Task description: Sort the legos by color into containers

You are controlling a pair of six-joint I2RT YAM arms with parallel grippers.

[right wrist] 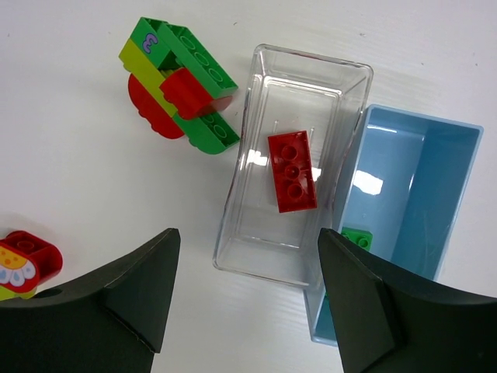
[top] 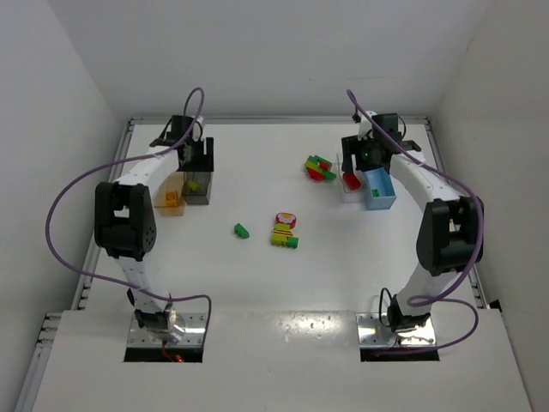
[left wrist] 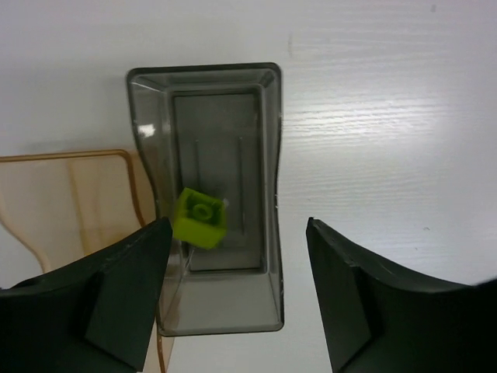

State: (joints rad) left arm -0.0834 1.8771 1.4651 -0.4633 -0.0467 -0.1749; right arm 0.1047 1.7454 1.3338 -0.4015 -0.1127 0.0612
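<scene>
My right gripper will next move back, to the left in the top view, and down around the single green brick (top: pixel 241 231), because it is lying unsorted on the tabletop.
My left gripper (left wrist: pixel 237 299) is open above the smoky grey bin (left wrist: pixel 203 73), which holds a lime-yellow brick (left wrist: pixel 202 217). The orange bin (left wrist: pixel 70 194) stands against the grey bin's left side. My right gripper (right wrist: pixel 248 303) is open above the near end of the clear bin (right wrist: pixel 239 180), where a red brick (right wrist: pixel 292 171) lies. The light blue bin (right wrist: pixel 435 194) beside it holds a green brick (right wrist: pixel 357 237). From the top view the left gripper (top: pixel 196 159) is at the back left and the right gripper (top: pixel 353 165) at the back right.
A green, yellow and red cluster (right wrist: pixel 177 89) lies left of the clear bin, also in the top view (top: pixel 321 167). A red and yellow cluster (top: pixel 286 230) and a single green brick (top: pixel 242 230) lie mid-table. White walls enclose the table.
</scene>
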